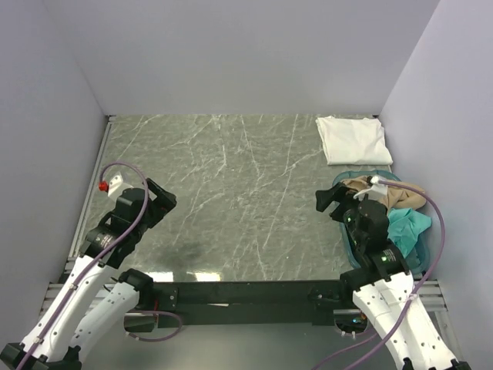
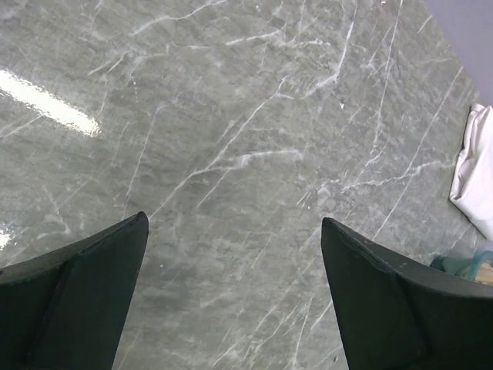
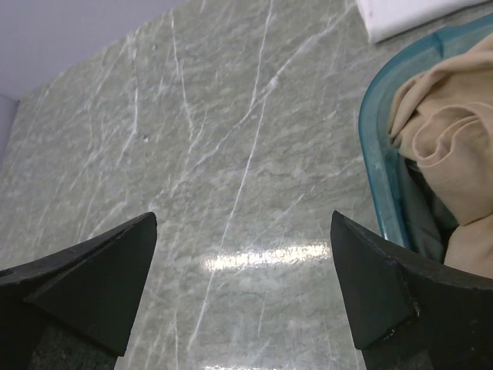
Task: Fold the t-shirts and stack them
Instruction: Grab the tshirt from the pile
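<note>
The tan t-shirt lies uppermost in the basket. My right gripper reaches over the basket's rim and down onto its fold near the basket's far end next.
A folded white t-shirt [image 1: 353,139] lies at the far right of the table. The tan t-shirt [image 1: 389,194] lies crumpled in a teal basket [image 1: 426,250], on top of a teal t-shirt [image 1: 406,227]. In the right wrist view the tan shirt [image 3: 443,131] lies over a dark grey cloth [image 3: 427,220] inside the basket rim [image 3: 377,154]. My right gripper [image 1: 330,202] [image 3: 243,217] is open and empty, just left of the basket. My left gripper [image 1: 163,199] [image 2: 233,220] is open and empty over bare table at the left.
The grey marble table [image 1: 231,193] is walled on three sides. The left wrist view shows the white shirt's edge [image 2: 477,173] and a basket corner [image 2: 462,266] at its far right. A red-tipped fitting [image 1: 103,186] sits on my left arm, by the gripper.
</note>
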Controlling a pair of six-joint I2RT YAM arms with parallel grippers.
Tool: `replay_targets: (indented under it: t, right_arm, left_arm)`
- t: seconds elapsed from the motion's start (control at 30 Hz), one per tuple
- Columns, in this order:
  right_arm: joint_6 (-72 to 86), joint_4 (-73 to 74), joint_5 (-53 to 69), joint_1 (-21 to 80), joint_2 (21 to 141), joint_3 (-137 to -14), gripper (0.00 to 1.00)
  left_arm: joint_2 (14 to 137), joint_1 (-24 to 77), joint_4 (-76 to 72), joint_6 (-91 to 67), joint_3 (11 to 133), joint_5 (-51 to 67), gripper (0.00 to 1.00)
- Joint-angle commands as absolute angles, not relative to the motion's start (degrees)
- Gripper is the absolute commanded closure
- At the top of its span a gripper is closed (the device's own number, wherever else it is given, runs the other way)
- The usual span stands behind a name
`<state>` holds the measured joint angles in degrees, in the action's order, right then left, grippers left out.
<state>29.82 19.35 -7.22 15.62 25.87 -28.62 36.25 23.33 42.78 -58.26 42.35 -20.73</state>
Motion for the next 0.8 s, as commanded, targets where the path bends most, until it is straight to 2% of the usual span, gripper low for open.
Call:
replay_targets:
  t: [0.0, 0.2, 0.33, 0.43, 0.53, 0.57, 0.67, 0.77]
  right_arm:
    - [30.8, 20.3, -13.1, 15.8, 24.1, -32.8, 0.00]
    - [35.9, 24.7, -23.4, 15.8, 24.1, -32.5, 0.00]
    - [38.1, 28.6, -32.2, 15.3, 29.9, -34.4, 0.00]
    - [38.9, 34.3, -35.9, 10.1, 37.1, -38.8, 0.00]
    - [38.6, 35.9, -31.8, 2.8, 43.3, -43.1, 0.00]
    - [37.2, 34.6, -27.1, -1.7, 44.4, -43.5, 0.01]
    - [36.4, 28.3, -21.6, -6.7, 47.5, -43.9, 0.01]
    - [37.8, 28.6, -22.9, -8.9, 51.8, -46.3, 0.02]
  left_arm:
    - [35.7, 23.5, 42.5, -59.1, 43.0, -21.8, 0.01]
    - [36.3, 23.5, 40.6, -58.2, 41.8, -20.2, 0.01]
    - [37.4, 23.5, 41.0, -57.9, 42.2, -19.6, 0.01]
    - [37.3, 23.5, 40.8, -58.0, 41.9, -19.8, 0.00]
    - [36.7, 23.5, 41.5, -58.3, 41.9, -19.3, 0.01]
    - [36.4, 23.6, 39.8, -57.9, 40.9, -18.7, 0.01]
    - [36.0, 23.6, 39.4, -57.4, 40.6, -18.4, 0.01]
    - [36.2, 23.6, 41.1, -57.8, 41.8, -19.1, 0.00]
